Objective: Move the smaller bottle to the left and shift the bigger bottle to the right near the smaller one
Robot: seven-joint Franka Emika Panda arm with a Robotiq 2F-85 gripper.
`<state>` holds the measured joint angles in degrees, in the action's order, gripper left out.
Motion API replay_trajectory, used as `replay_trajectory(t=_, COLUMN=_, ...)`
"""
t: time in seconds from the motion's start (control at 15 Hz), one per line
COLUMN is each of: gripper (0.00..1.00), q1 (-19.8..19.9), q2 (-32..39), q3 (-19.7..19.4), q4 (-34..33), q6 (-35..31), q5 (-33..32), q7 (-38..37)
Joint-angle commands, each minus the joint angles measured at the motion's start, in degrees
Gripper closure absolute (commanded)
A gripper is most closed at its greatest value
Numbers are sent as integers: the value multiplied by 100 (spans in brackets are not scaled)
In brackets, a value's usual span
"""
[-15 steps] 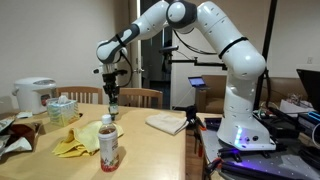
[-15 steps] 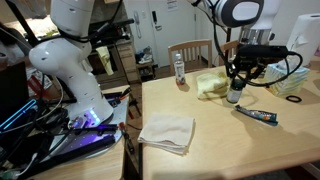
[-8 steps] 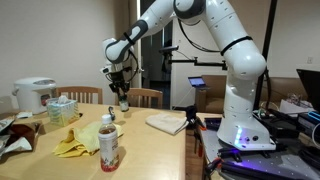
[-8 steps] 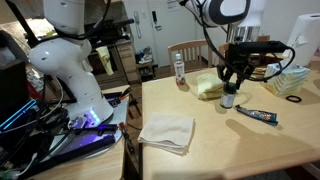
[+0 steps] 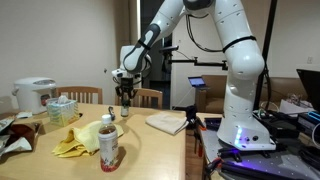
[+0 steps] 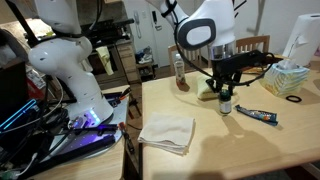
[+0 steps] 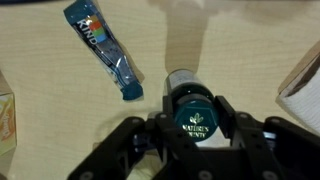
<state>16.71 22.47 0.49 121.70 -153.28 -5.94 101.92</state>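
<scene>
I should next pull my gripper back, lower it and release the smaller bottle on the clear, bare wood between the white towel and the bigger bottle [image 5: 108,143].
The smaller bottle [image 7: 193,112], short and dark with a dark printed lid, stands upright between the fingers [image 7: 226,112] of my gripper [image 7: 195,114], which is shut on it. In both exterior views the gripper [image 5: 125,97] [image 6: 225,92] holds this bottle [image 5: 125,109] [image 6: 226,103] low over the wooden table [image 6: 240,150]. The bigger bottle [image 5: 108,143] [image 6: 179,68], tall with a white cap and a red label, stands apart at the table's edge, beside a yellow cloth.
A yellow cloth [image 5: 76,142] [image 6: 208,86] lies close to the held bottle. A blue snack bar wrapper [image 7: 105,50] [image 6: 257,114] lies beside it. A folded white towel [image 6: 167,133], a tissue box [image 5: 62,108], a rice cooker [image 5: 35,95] and a chair [image 5: 141,96] border the area.
The gripper has carried the smaller bottle sideways across the table, away from the tissue box and towards the folded white towel. The bigger bottle has not moved.
</scene>
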Motion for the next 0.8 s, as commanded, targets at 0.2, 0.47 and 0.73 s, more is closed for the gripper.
replay_trajectory(t=0.2, gripper=80, q1=-66, q2=-530, q3=258, q4=1366, q6=-787, q5=370, q7=38)
replay_trajectory(t=0.47, gripper=80, q1=-353, q2=-741, q3=205, q4=1563, q6=-571, q5=259, q7=-135)
replay_trajectory(t=0.73, gripper=80, q1=-749, q2=-1085, q3=-170, q4=1660, q6=-298, q5=-122, q7=-902)
